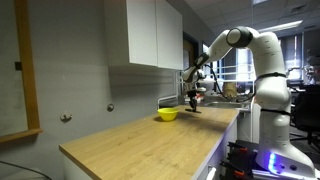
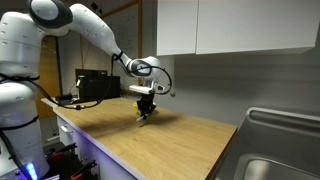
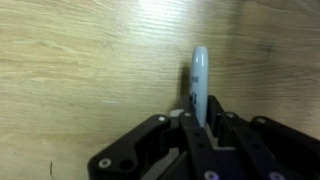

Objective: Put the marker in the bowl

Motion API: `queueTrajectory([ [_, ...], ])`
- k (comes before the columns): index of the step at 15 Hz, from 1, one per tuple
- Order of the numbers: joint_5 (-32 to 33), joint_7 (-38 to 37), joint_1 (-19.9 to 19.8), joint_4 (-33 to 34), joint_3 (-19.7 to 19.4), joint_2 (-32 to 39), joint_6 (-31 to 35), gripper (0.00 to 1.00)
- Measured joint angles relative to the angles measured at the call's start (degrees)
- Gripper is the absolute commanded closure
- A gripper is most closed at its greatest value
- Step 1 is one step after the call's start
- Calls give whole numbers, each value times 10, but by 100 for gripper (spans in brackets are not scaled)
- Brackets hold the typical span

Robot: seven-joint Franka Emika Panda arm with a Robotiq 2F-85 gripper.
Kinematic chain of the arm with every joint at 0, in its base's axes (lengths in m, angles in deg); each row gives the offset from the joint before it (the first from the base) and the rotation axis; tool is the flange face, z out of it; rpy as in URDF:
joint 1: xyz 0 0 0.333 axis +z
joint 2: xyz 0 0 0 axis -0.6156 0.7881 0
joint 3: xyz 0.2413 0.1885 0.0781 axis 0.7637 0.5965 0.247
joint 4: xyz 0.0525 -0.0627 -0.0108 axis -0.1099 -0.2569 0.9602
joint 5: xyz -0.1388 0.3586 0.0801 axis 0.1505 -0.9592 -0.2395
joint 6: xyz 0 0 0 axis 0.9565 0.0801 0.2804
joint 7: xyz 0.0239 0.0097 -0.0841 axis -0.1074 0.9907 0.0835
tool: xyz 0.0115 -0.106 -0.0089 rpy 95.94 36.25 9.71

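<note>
The gripper rises and carries the marker over the yellow bowl's open top [image 1: 168, 110] next to release it, because my fingers hold it low beside the bowl.
In the wrist view the slim marker [image 3: 200, 85] stands between my fingers and sticks out past the fingertips over the wooden counter; it looks pale under glare. My gripper [image 3: 203, 125] is shut on it. In an exterior view my gripper [image 1: 195, 103] is low over the counter, just beside the yellow bowl [image 1: 168, 114] and apart from it. In an exterior view my gripper [image 2: 146, 110] covers most of the bowl; only a yellow sliver [image 2: 147, 119] shows beneath it. The bowl is out of the wrist view.
The long wooden counter [image 1: 150, 140] runs along a grey wall under white cabinets [image 1: 150, 35]. A steel sink [image 2: 275, 150] lies at one end. A black box [image 2: 97, 86] stands behind the other end of the counter.
</note>
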Motion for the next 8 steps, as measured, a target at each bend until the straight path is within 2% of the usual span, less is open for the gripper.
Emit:
queueTrajectory([
  [8,1,-12,41,37,28,-54,1,91],
])
